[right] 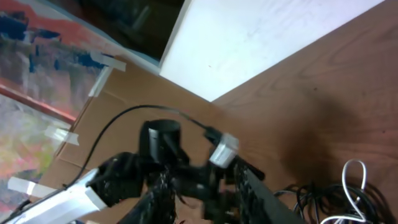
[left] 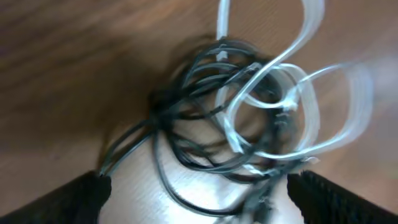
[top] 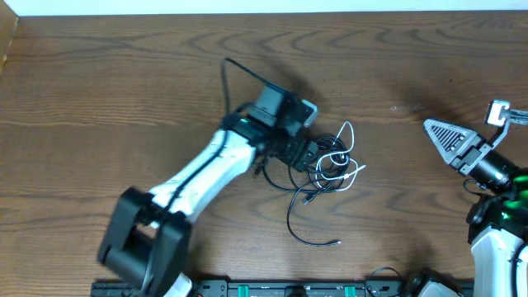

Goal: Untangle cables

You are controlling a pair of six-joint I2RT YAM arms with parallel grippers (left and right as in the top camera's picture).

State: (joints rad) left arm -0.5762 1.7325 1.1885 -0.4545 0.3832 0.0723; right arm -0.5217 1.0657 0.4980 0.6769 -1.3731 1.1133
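I need to lower my left gripper's open fingers around the several pieces of black cable where they gather into a tight heap (left: 163, 111) below it, so that I grip them together.
The cables (top: 332, 165) lie in a small knot on the wooden table just right of centre. They are black cords with one white cord (top: 347, 134) looping out of the top, and a black strand (top: 295, 227) trails toward the front edge. My left gripper (top: 308, 153) sits at the knot's left side. In the left wrist view it (left: 198, 202) is open, its fingers (left: 59, 200) set wide apart. The black cords (left: 189, 115) and white loops (left: 301, 109) lie just ahead of and between them. My right gripper (top: 439, 132) hovers far right, partly open (right: 205, 186) and holding nothing.
The left arm's own thick black wire (top: 225, 76) arcs behind its wrist. An equipment rail (top: 289, 289) runs along the table's front edge. The right wrist view shows the cable knot (right: 326, 199), a white board (right: 261, 37) and cardboard (right: 118, 106) beyond the table.
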